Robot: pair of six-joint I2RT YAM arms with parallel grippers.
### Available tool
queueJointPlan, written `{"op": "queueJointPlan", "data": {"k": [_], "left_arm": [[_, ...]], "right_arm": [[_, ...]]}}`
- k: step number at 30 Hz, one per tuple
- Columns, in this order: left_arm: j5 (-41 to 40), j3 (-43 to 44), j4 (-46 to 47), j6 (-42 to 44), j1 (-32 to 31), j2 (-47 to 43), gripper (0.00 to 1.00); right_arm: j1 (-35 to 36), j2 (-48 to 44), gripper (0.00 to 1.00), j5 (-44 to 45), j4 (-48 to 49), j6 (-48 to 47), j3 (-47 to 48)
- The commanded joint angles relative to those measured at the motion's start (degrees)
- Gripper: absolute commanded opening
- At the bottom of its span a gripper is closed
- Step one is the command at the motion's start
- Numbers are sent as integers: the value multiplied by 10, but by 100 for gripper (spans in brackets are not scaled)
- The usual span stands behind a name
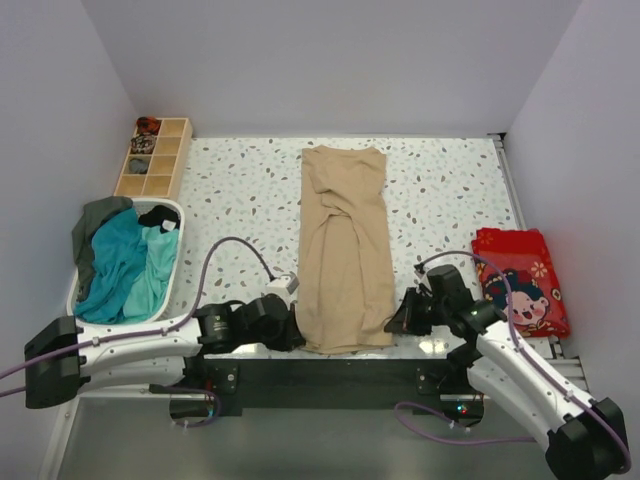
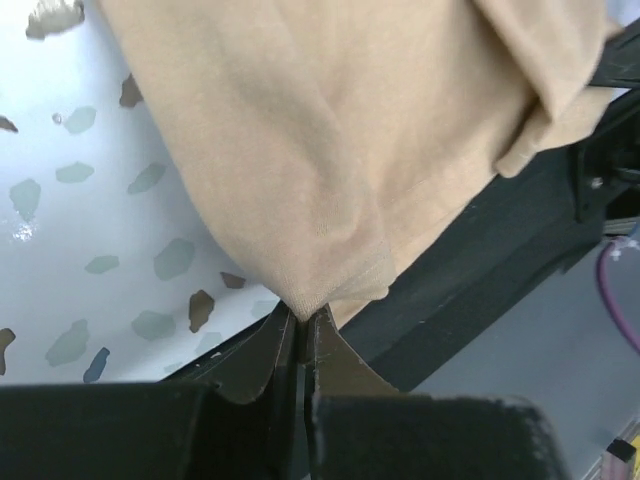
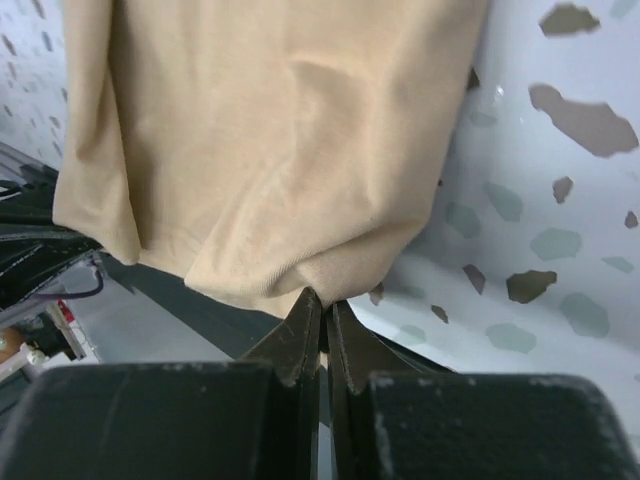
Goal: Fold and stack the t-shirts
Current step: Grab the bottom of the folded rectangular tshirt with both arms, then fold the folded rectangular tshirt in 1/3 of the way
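The t-shirt lies long, so the robot will next lift the t-shirt's near corner in its left gripper outward over the wrinkled middle of the strip (image 1: pixel 324 216), outward of the gripper, and let go.
The sandy-beige t-shirt (image 1: pixel 345 245) lies folded into a long narrow strip down the middle of the table, its near end at the front edge. My left gripper (image 1: pixel 296 340) is shut on its near left corner (image 2: pixel 320 270). My right gripper (image 1: pixel 392 325) is shut on its near right corner (image 3: pixel 330 275). Both corners are pinched between the black fingertips and lifted slightly off the speckled tabletop. A teal t-shirt (image 1: pixel 125 265) and a dark grey-green one (image 1: pixel 95 225) lie heaped in the white basket (image 1: pixel 172 210) at the left.
A wooden compartment tray (image 1: pixel 155 155) with small items stands at the back left. A red patterned cloth (image 1: pixel 520 280) lies at the right edge. The table's black front edge (image 1: pixel 330 365) runs just below the shirt's near end.
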Motion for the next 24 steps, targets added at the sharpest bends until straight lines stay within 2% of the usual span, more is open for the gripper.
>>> {"op": "queueJointPlan", "data": {"k": [1, 5, 12, 17, 24], "left_arm": [[-38, 48, -53, 21, -4, -18, 0], [-67, 86, -65, 30, -4, 7, 0], [-179, 164, -88, 65, 13, 80, 0], [-160, 187, -20, 134, 96, 117, 0], [-157, 241, 37, 215, 167, 192, 0]], "right_arm": [[1, 14, 0, 19, -1, -30, 54], [1, 57, 0, 29, 20, -44, 82], [2, 154, 0, 95, 50, -90, 174], [1, 235, 0, 122, 70, -118, 233], [1, 352, 0, 155, 106, -156, 315]]}}
